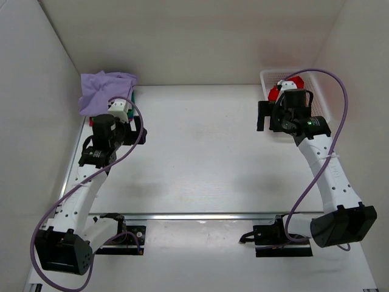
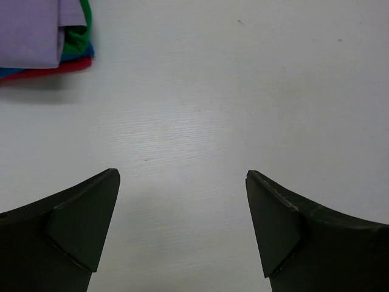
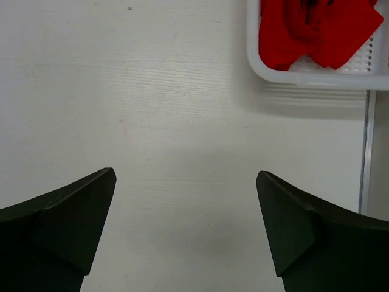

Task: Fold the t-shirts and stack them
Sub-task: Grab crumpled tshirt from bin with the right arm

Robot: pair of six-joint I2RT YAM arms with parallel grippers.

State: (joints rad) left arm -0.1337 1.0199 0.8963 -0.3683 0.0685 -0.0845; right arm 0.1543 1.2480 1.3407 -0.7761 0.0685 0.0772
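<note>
My right gripper moves outward and lowers onto the crumpled red cloth in the basket next, since the cloth lies below and outward of the open fingers.
A folded stack of t-shirts (image 1: pixel 103 88) lies at the table's back left, pale lavender on top. In the left wrist view the stack (image 2: pixel 30 30) shows green (image 2: pixel 76 39) and red (image 2: pixel 48 68) layers under the lavender. A crumpled bright red t-shirt (image 3: pixel 310 30) lies in the white mesh basket (image 3: pixel 304 76) at the back right; from above, the red cloth (image 1: pixel 275 92) is partly hidden by the right arm. My left gripper (image 2: pixel 182 174) hovers open over bare table, right of the stack. My right gripper (image 3: pixel 186 173) hangs open over bare table, left of the basket. Neither holds anything.
White walls close in the table on the left, back and right. A metal rail (image 1: pixel 213 216) runs across near the arm bases, and another strip (image 3: pixel 364 152) shows by the basket. Purple cables loop from both arms.
</note>
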